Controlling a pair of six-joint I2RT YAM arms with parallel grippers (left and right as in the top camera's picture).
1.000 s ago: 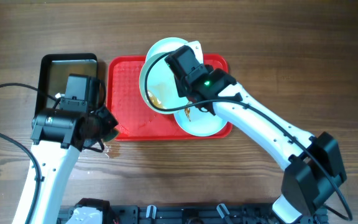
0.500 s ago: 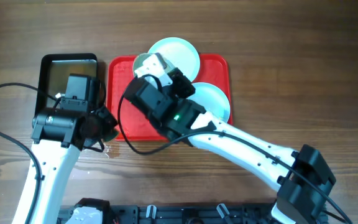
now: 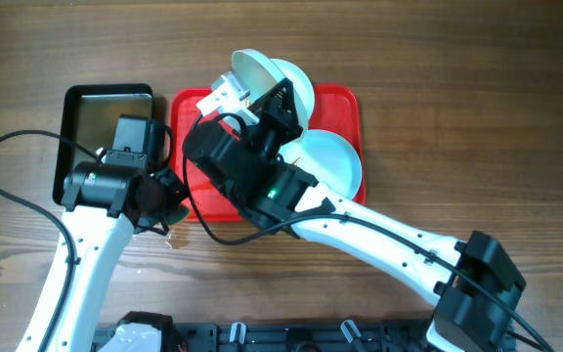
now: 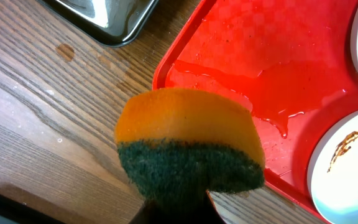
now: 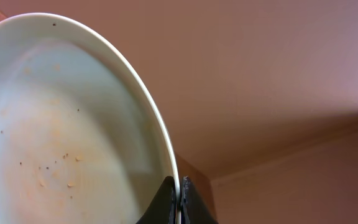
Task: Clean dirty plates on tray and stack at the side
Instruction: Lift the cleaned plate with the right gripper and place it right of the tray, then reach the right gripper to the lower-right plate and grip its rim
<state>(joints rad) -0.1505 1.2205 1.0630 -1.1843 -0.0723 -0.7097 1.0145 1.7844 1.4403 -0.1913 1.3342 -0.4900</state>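
The right gripper will next swing to the right in the overhead view and down, turning its plate flat, because the table past the smeared plate is bare.
My right gripper [image 3: 260, 98] is shut on the rim of a white plate [image 3: 250, 66] and holds it tilted on edge above the back left of the red tray [image 3: 190, 112]. In the right wrist view the jaws [image 5: 180, 190] pinch that plate [image 5: 61, 124], which shows faint orange specks. A second plate [image 3: 299, 86] lies at the tray's back. A third plate [image 3: 332, 161] lies at the right and shows a brown smear in the left wrist view [image 4: 347, 165]. My left gripper [image 3: 159, 196] is shut on an orange and green sponge [image 4: 188, 140] above the table by the tray's front left corner.
A dark metal pan [image 3: 106, 112] stands left of the tray; its corner shows in the left wrist view [image 4: 104, 15]. The tray floor [image 4: 241, 56] is wet with clear liquid. The right arm spans the table from the front right. A black cable loops at the far left.
My right arm has swung left across the tray and tipped the held plate up on edge at the back left. The left gripper with the sponge has barely shifted.
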